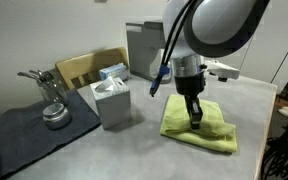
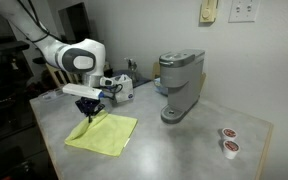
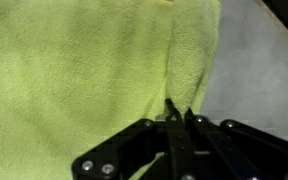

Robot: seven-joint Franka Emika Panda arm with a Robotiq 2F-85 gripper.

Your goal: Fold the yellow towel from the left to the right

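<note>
My gripper lifts the pinched fold next and carries it over the towel's flat part (image 2: pixel 110 132) (image 3: pixel 79 85) to release, since that lies to its left in the wrist view.
The yellow towel (image 1: pixel 220 133) lies on the grey table, its cloth bunched into a ridge; it also shows in an exterior view (image 2: pixel 112 136). In the wrist view the towel (image 3: pixel 74 70) fills most of the picture, with a raised fold running down to my fingertips. My gripper (image 1: pixel 196 120) points down at a slight tilt onto the towel, and it also shows in an exterior view (image 2: pixel 90 116). In the wrist view the gripper's (image 3: pixel 179 112) fingers are pressed together at the towel's fold, near its edge beside bare table.
A grey tissue box (image 1: pixel 111 100) stands beside the towel, with a dark grey mat (image 1: pixel 19 128) and a metal pot (image 1: pixel 54 115) beyond it. A coffee machine (image 2: pixel 179 85) stands at the back, and two pods (image 2: pixel 228 140) lie near the table's edge.
</note>
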